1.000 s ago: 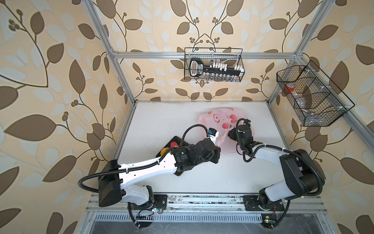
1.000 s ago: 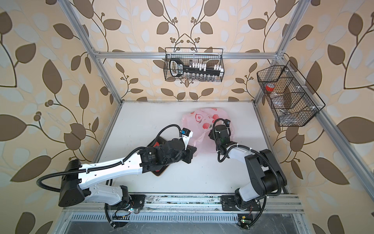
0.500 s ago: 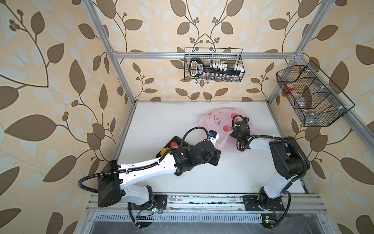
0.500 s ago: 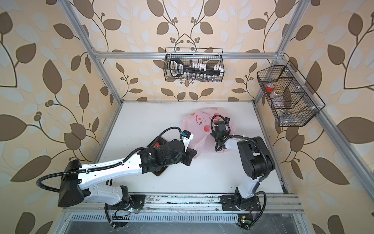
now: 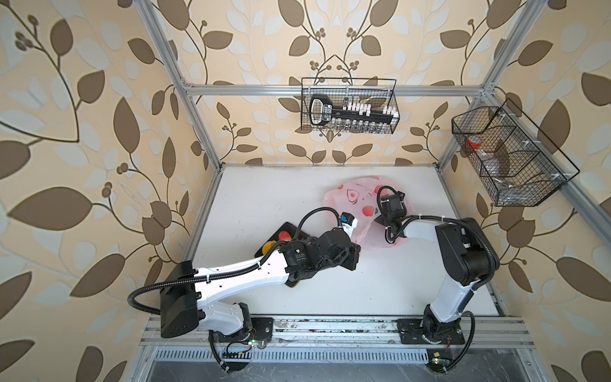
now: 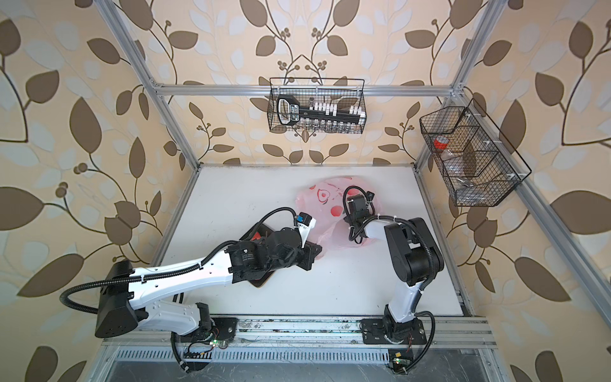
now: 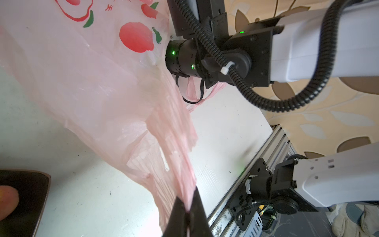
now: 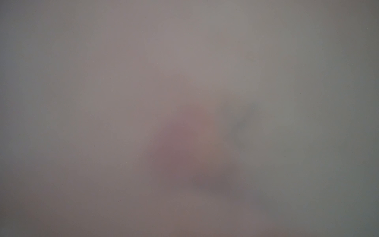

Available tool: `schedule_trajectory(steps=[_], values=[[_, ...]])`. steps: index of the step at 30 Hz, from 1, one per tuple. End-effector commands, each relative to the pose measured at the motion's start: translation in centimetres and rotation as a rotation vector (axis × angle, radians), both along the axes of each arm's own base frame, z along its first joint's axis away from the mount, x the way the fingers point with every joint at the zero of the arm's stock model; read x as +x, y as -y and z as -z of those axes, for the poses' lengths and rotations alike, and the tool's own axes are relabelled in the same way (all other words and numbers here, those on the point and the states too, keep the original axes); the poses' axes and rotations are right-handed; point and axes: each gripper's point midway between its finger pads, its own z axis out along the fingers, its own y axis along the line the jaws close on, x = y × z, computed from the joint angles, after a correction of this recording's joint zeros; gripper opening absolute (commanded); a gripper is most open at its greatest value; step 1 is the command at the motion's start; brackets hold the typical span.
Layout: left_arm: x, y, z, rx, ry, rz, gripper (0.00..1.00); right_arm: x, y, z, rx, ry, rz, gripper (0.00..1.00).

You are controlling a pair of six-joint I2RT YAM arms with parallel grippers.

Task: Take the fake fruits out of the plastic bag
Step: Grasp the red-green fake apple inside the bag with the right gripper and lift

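I need to lower my left gripper toward the tabletop beside the bag, which is below it, and let go of the plastic, because the bunched edge is held up.
The pink plastic bag [image 5: 353,198] [image 6: 322,198] lies crumpled at the back right of the white table. In the left wrist view my left gripper [image 7: 187,207] is shut on a bunched edge of the bag [image 7: 92,82], pulling it taut. My right arm's wrist [image 5: 391,205] is sunk into the bag, and its gripper is hidden by the plastic. The right wrist view is fogged pink-grey, with one blurred reddish shape [image 8: 180,143] that I cannot identify. Two fake fruits, a red one [image 5: 284,235] and an orange one [image 5: 269,246], lie on the dark tray under my left arm.
The dark tray [image 5: 289,227] [image 7: 26,195] lies left of the bag, mostly covered by my left arm. A wire basket [image 5: 348,106] hangs on the back wall and another [image 5: 506,155] on the right wall. An aluminium rail [image 5: 330,325] runs along the front edge.
My right wrist has pushed farther back into the bag, and that arm's elbow has folded inward and risen. The left arm has hardly moved and keeps its hold on the bag.
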Motion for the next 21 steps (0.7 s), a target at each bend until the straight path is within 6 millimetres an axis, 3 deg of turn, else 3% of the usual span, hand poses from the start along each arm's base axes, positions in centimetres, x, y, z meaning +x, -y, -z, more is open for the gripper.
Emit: schedule_trajectory(steps=[1, 9, 13, 21], values=[[1.1, 0.5, -0.5, -0.025, 0.012, -0.037, 0.0, -0.6, -0.7, -2.1, 0.055, 0.035, -0.032, 0.6], [3.8, 1.1, -1.2, -0.032, 0.05, -0.104, 0.0, -3.3, -2.8, -5.0, 0.206, 0.102, -0.155, 0.58], [5.9, 1.3, -0.4, -0.036, 0.033, -0.132, 0.0, -4.8, -4.3, -7.0, 0.286, 0.137, -0.251, 0.58], [9.3, 0.6, 2.5, -0.092, -0.04, -0.207, 0.0, -10.8, -5.9, -5.8, 0.429, 0.033, -0.33, 0.58]])
